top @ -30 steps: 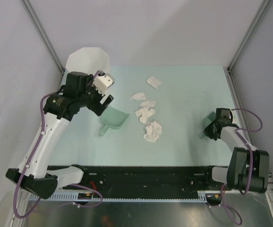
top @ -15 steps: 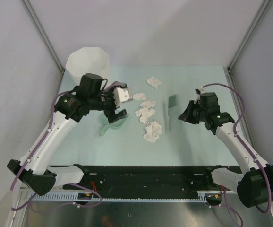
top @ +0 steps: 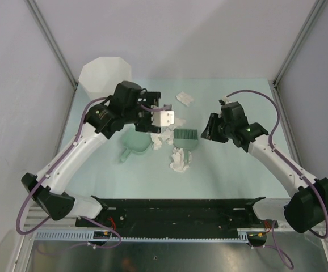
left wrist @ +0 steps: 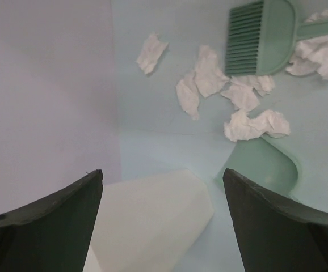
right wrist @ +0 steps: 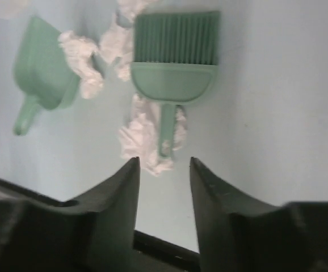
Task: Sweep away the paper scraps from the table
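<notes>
My right gripper moves down and to the left in the top view onto the brush's handle next, since its open fingers hover beside the brush.
Several crumpled white paper scraps (top: 179, 158) lie mid-table (top: 232, 170), one apart at the back (top: 184, 98). A green brush (top: 186, 137) lies flat across them, its handle (right wrist: 167, 130) on a wad (right wrist: 144, 141). My right gripper (top: 209, 129) is just right of the brush, open and empty (right wrist: 164, 187). A green dustpan (top: 134, 146) rests left of the scraps, a wad (left wrist: 255, 124) at its mouth. My left gripper (top: 151, 126) hovers above the dustpan and scraps, open wide and empty (left wrist: 164, 226).
A tall white faceted bin (top: 104, 73) stands at the table's back left corner and shows in the left wrist view (left wrist: 147, 221). Grey walls and metal rails edge the table. A black front rail (top: 175, 207) runs along the near edge.
My left gripper swung right from beside the bin to above the dustpan and scraps. My right arm carried the brush left; the brush now lies flat on the scraps, free of the jaws.
</notes>
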Controlling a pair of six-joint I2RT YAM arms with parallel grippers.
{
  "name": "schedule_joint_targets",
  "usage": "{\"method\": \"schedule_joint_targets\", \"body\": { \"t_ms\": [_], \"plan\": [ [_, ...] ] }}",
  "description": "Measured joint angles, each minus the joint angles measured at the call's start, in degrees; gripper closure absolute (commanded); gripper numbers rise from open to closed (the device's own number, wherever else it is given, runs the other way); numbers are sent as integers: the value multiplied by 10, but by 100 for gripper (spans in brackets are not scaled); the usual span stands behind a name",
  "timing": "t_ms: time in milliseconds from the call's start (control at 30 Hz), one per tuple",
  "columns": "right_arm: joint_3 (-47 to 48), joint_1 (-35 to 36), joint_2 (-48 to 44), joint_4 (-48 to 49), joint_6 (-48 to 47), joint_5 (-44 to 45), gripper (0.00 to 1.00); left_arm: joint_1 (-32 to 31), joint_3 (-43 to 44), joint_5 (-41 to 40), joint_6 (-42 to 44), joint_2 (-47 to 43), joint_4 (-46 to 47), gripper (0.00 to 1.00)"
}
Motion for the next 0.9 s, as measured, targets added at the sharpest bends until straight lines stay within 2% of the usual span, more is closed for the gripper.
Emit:
{"method": "schedule_joint_targets", "body": {
  "t_ms": [33,133,200,233,300,500,900],
  "plan": [
    [3,4,6,-7,-5,25,30,1,13,-2,-11,8,3,9],
    [17,37,42,-10,-12,95,25,7,32,-2,-54,16,17,9],
    [27,68,80,-6,-12,127,29,13,33,3,-84,15,22,9],
    [29,76,99,-1,-12,134,37,15,33,5,-96,15,22,9],
    [36,97,146,5,-11,151,48,19,25,16,-121,12,27,9],
    [44,123,258,16,-7,174,46,31,-19,44,-162,-16,26,9],
    [68,151,312,56,-6,157,48,49,-38,70,-186,-35,25,9]
  ]
}}
